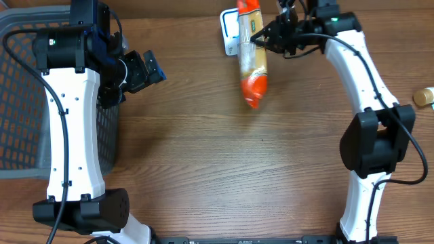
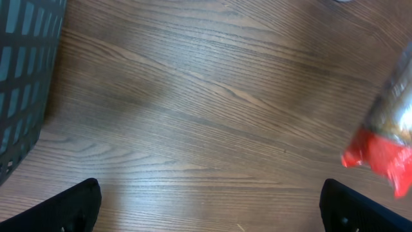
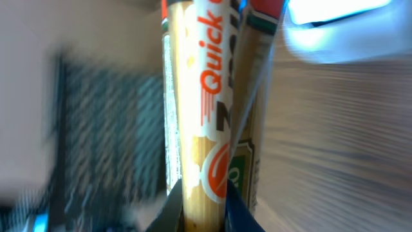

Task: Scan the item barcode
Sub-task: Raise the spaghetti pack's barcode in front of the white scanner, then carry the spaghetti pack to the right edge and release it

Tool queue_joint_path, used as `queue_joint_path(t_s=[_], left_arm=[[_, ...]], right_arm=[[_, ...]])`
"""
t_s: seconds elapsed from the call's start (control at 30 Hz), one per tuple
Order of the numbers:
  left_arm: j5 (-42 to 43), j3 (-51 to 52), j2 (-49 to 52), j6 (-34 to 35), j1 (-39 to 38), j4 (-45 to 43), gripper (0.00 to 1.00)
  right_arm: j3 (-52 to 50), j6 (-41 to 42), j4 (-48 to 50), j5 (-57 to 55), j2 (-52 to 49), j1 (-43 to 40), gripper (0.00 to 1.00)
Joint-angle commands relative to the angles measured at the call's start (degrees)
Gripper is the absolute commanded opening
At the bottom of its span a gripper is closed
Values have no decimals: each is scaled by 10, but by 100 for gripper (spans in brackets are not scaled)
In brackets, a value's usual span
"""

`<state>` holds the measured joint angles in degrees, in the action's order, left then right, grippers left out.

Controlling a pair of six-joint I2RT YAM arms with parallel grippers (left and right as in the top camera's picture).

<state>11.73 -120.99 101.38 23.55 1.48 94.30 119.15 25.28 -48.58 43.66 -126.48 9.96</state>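
Observation:
The packet swings to the right in the overhead view with my right gripper next, since it hangs above the table. It then comes down beside the small tan object for release.
The item is a long clear packet of noodles with orange and red print, hanging lengthwise above the table at the back. My right gripper is shut on the packet's upper part. In the right wrist view the packet runs up between the two fingers, and my right gripper pinches it. A white and blue device, which may be the scanner, lies right behind the packet and shows blurred as the device. My left gripper stands open and empty beside the basket; the packet's red end shows at the right of its view.
A dark mesh basket fills the left side of the table, and the basket shows again at the left of the left wrist view. A small tan object lies at the right edge. Bare wooden tabletop spreads between the arms.

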Motion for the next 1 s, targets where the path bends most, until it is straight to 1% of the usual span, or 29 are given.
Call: queue_joint_path(t_s=[0.0, 0.07, 0.13, 0.2, 0.33, 0.4, 0.47, 0.53, 0.63, 0.7, 0.77, 0.83, 0.9, 0.97], left_arm=[[-3, 1, -1, -11, -4, -1, 100], [-3, 1, -1, -11, -4, -1, 100], [-3, 1, -1, -11, -4, -1, 100], [-3, 1, -1, -11, -4, -1, 100], [-3, 1, -1, -11, -4, -1, 100], [-3, 1, -1, -11, -4, -1, 100], [-3, 1, -1, -11, -4, -1, 100], [-3, 1, -1, -11, -4, 0, 100], [-3, 1, -1, -11, -4, 0, 100], [-3, 1, -1, -11, -4, -1, 100], [-3, 1, -1, -11, -4, -1, 100], [-3, 1, -1, -11, -4, -1, 100], [-3, 1, -1, -11, -4, -1, 100], [-3, 1, -1, -11, -4, -1, 100]], right_arm=[[20, 325, 48, -228, 38, 27, 4], [20, 413, 118, -292, 38, 47, 4], [20, 496, 146, -371, 38, 64, 4], [20, 575, 185, -477, 31, 87, 4], [20, 574, 261, -585, 0, 114, 4], [20, 570, 304, -606, -24, 117, 4], [20, 569, 318, -612, -37, 113, 4], [20, 560, 318, -618, -43, 104, 4], [20, 483, 325, -622, -40, 87, 4], [21, 446, 329, -623, -33, 77, 4], [21, 387, 328, -631, -8, 52, 4], [21, 353, 311, -662, 19, 21, 4], [21, 337, 287, -673, 37, -5, 4], [21, 329, 233, -677, 56, -50, 4]])
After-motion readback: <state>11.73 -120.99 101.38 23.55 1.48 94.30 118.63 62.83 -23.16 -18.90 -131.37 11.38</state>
